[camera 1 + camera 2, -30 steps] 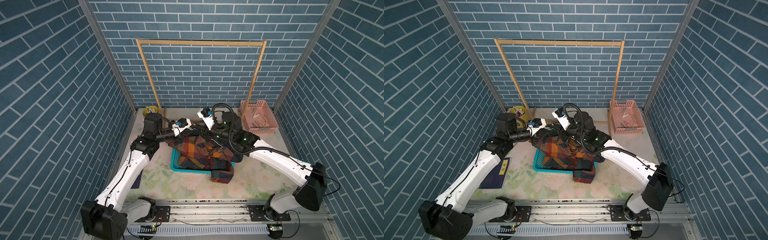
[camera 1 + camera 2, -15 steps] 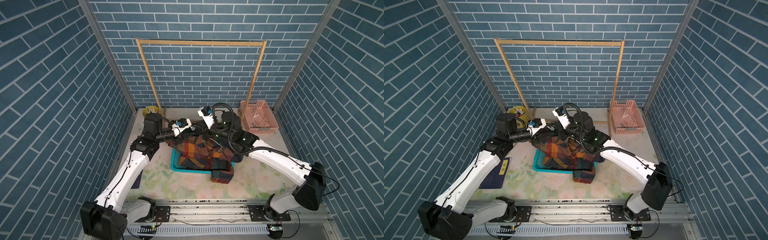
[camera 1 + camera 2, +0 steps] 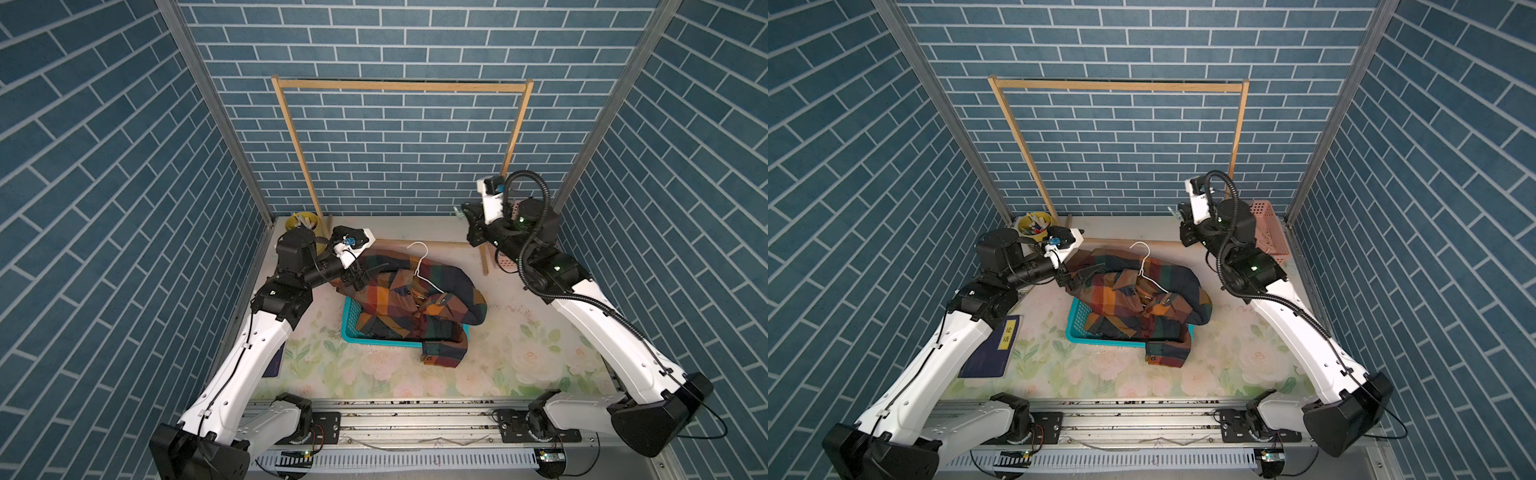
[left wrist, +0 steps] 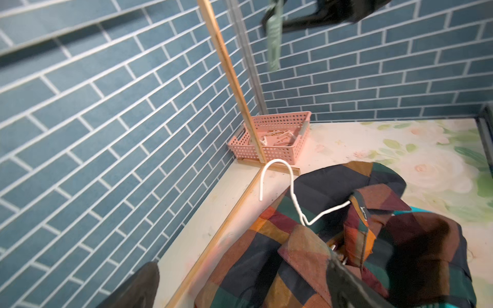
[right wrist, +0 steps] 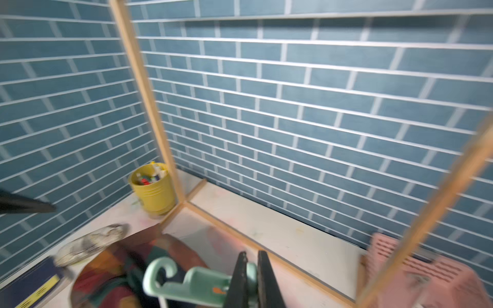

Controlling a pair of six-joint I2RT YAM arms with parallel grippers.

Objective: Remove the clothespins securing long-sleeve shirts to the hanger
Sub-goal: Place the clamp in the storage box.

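Next, my right gripper turns away from the shirt and goes down over the pink basket to release the mint-green clothespin, as other clips already lie inside it.
The plaid shirt lies crumpled over a teal basket, with the white wire hanger on top, hook toward the back wall. My left gripper is open, its fingers wide apart over the shirt's left end. My right gripper is raised at the back right, beside the pink basket, shut on a mint-green clothespin.
The teal basket sits under the shirt. A pink basket holding several clips stands at the back right by the wooden rack. A yellow cup is at the back left. A dark blue book lies at the left.
My right arm has lifted off the shirt and swung to the back right with the mint clothespin. My left gripper has opened over the shirt's left end.
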